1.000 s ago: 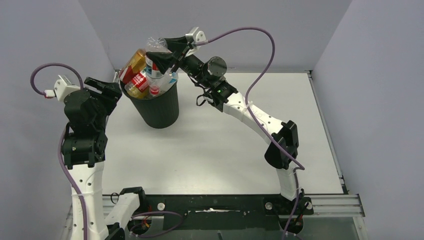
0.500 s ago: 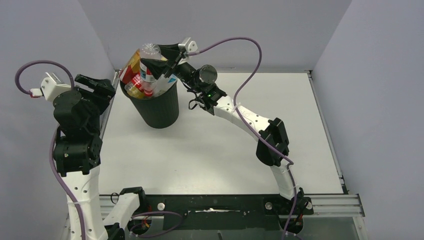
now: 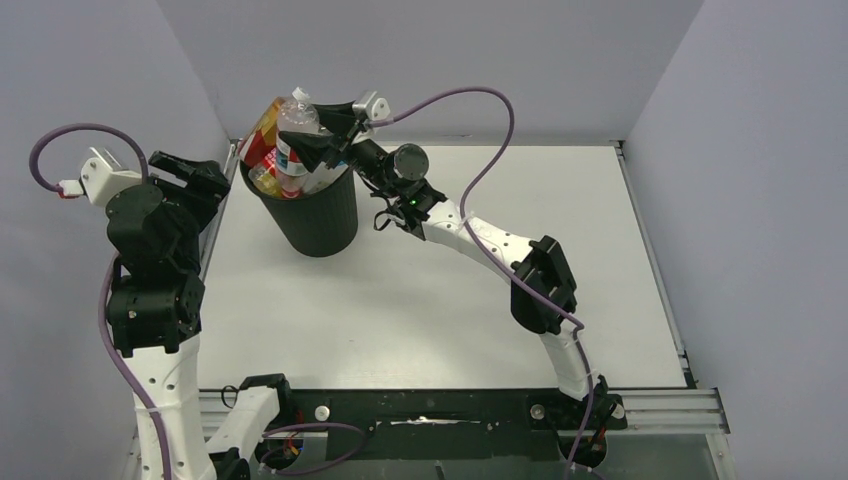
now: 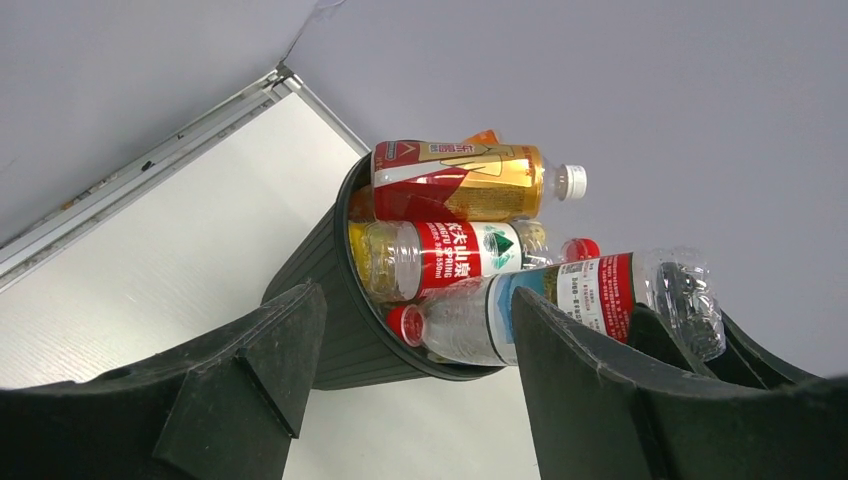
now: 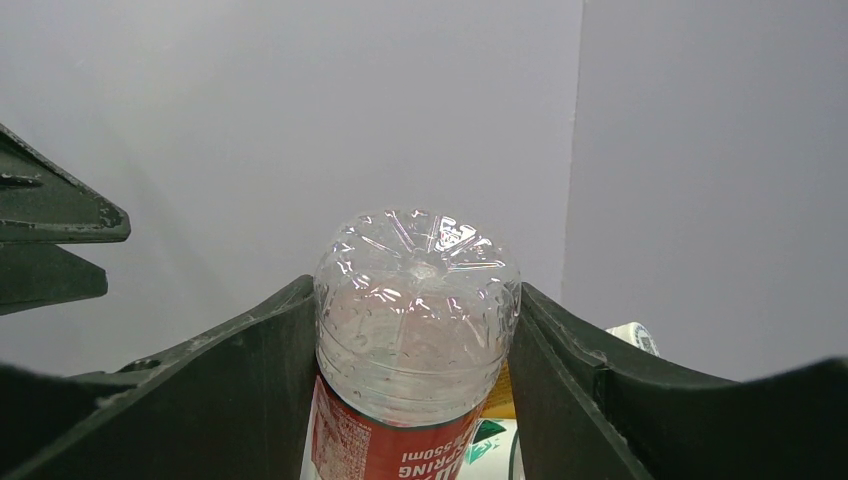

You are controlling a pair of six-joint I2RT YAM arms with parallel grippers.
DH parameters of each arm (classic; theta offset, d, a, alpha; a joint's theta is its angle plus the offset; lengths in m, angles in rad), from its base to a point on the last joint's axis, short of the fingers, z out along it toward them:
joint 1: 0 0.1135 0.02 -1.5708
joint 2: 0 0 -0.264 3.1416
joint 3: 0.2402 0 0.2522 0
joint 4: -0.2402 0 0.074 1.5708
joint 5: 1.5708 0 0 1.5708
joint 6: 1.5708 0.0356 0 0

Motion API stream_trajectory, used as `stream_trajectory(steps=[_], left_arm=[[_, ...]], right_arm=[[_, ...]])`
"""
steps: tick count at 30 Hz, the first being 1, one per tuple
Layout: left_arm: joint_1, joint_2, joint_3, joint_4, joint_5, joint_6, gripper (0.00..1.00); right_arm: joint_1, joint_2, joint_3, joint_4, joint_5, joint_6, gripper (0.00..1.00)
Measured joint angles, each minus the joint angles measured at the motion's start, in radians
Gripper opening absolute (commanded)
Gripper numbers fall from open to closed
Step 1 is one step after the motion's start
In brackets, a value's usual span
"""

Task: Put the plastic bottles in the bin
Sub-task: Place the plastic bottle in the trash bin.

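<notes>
My right gripper needs to go down beside the red-labelled bottle in the pile next and open, because the clear bottle's red cap already points inside the bin's near rim.
The black bin stands at the table's far left, heaped past its rim with plastic bottles. My right gripper hovers over the heap, shut on a clear bottle with a red label, held cap down with its ribbed base up. In the left wrist view an amber bottle lies on top, a red-labelled one sits below it, and the held bottle points its red cap at the rim. My left gripper stands open and empty just left of the bin.
Grey walls close in behind and to the left of the bin. A metal rail runs along the table's left edge. White tabletop stretches to the right of the bin, crossed by my right arm.
My right gripper carried the clear bottle leftward and lower over the heap. The left arm drew back a little to the left, its jaws widening slightly.
</notes>
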State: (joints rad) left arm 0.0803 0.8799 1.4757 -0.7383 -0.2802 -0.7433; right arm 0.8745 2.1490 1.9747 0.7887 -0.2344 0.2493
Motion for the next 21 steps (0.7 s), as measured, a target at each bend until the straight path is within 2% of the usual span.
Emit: stream_trajectory(steps=[14, 21], left_arm=[[0.0, -0.016, -0.044, 0.002, 0.004, -0.004, 0.68], [0.0, -0.022, -0.068, 0.005, 0.008, -0.007, 0.68]], right_arm=[[0.022, 0.0, -0.047, 0.022, 0.052, -0.04, 0.44], [0.029, -0.002, -0.116, 0.025, 0.066, -0.06, 0.47]])
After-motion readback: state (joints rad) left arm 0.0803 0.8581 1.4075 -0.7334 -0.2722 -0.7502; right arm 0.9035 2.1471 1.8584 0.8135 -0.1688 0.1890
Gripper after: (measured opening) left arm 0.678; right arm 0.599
